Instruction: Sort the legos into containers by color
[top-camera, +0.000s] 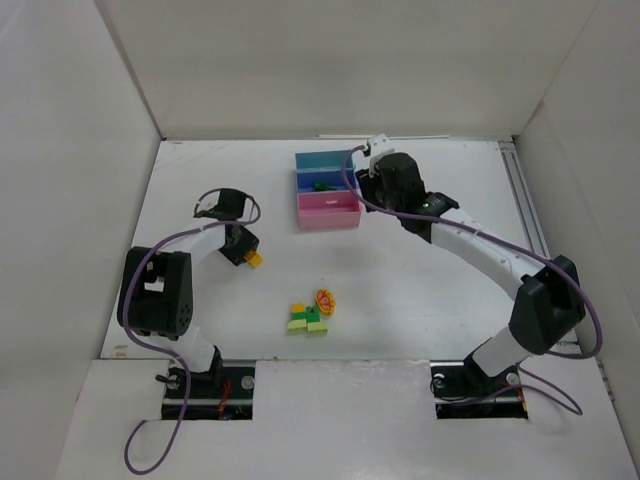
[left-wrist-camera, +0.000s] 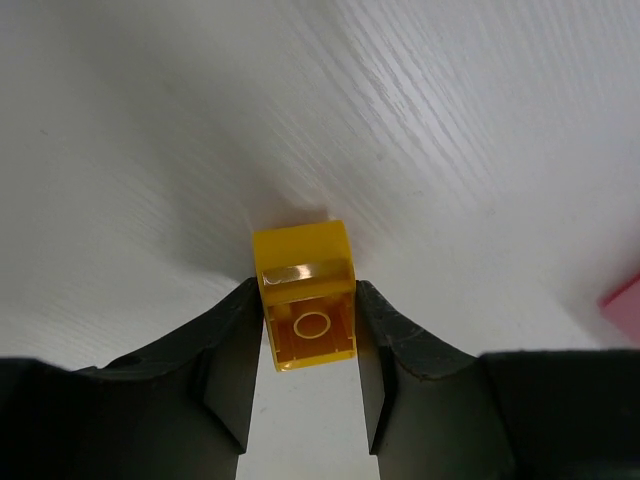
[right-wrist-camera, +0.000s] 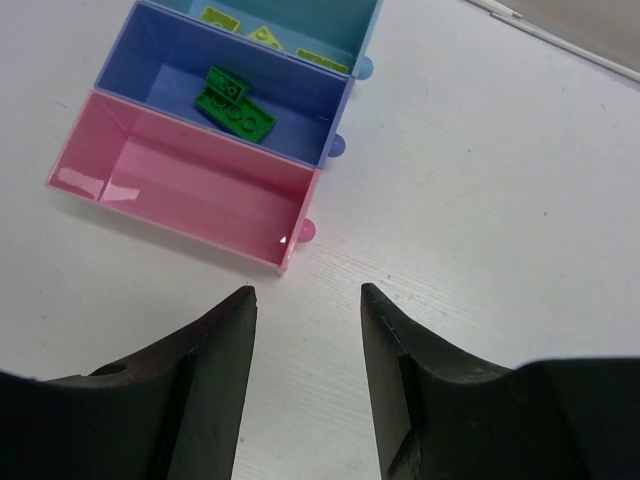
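Note:
I will next move my left gripper up, outward and to the right in the top view, over the pink container (top-camera: 329, 203) (left-wrist-camera: 625, 310). It is the only empty one, so I will release the yellow lego there.
My left gripper (left-wrist-camera: 306, 287) is shut on a yellow lego (left-wrist-camera: 305, 300), its hollow underside facing the camera, just above the white table. In the top view that lego (top-camera: 254, 260) shows at the left gripper (top-camera: 246, 255), left of centre. My right gripper (right-wrist-camera: 307, 290) stands open and empty over bare table, just right of the containers (right-wrist-camera: 180, 185). The blue container (right-wrist-camera: 165, 65) holds dark green legos (right-wrist-camera: 235, 100). Light green legos (right-wrist-camera: 265, 37) lie in the teal container (right-wrist-camera: 335, 25).
A small pile of yellow, light green and dark green legos (top-camera: 308, 319) lies at the table's near middle, with an orange piece (top-camera: 326, 298) beside it. The joined containers (top-camera: 327, 212) stand at the back centre. White walls enclose the table.

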